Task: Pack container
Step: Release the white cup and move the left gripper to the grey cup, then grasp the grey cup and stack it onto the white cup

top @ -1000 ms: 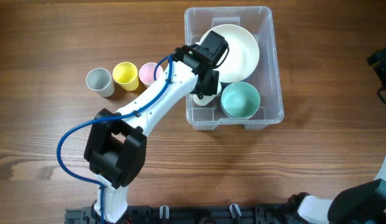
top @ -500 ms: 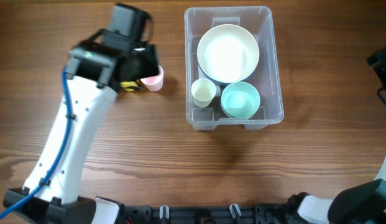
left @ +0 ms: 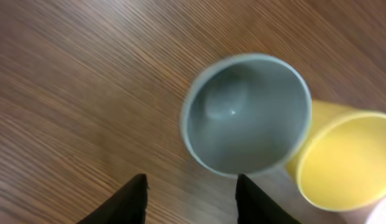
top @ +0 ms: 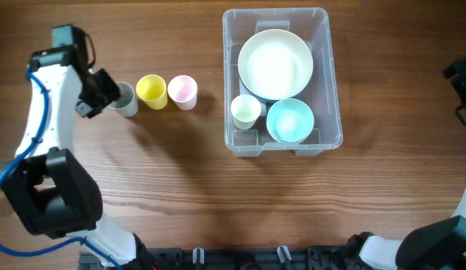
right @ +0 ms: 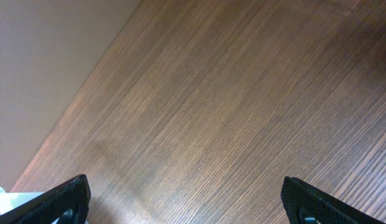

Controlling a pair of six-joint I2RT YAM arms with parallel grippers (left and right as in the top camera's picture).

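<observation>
I will next lower my left gripper onto the free side of the grey cup's rim [top: 118,101] [left: 187,134], one finger inside, because the yellow cup crowds the rim's opposite side.
The clear plastic container [top: 324,45] stands at the back right of the table. It holds a large white bowl [top: 275,63], a small cream cup [top: 245,110] and a teal bowl [top: 290,121]. A grey cup [top: 126,99], a yellow cup [top: 151,91] and a pink cup [top: 182,91] stand in a row on the table to its left. My left gripper [top: 103,91] is open and empty just left of the grey cup [left: 245,113]; the yellow cup [left: 345,158] shows beside it. My right gripper [right: 186,196] is open and empty over bare wood.
The right arm [top: 459,90] sits at the far right edge of the overhead view. A pale wall or table edge [right: 43,56] shows at the upper left of the right wrist view.
My left arm has swung left from the container, where the cream cup now stands, past the pink cup to the grey cup. The right arm has not moved.
</observation>
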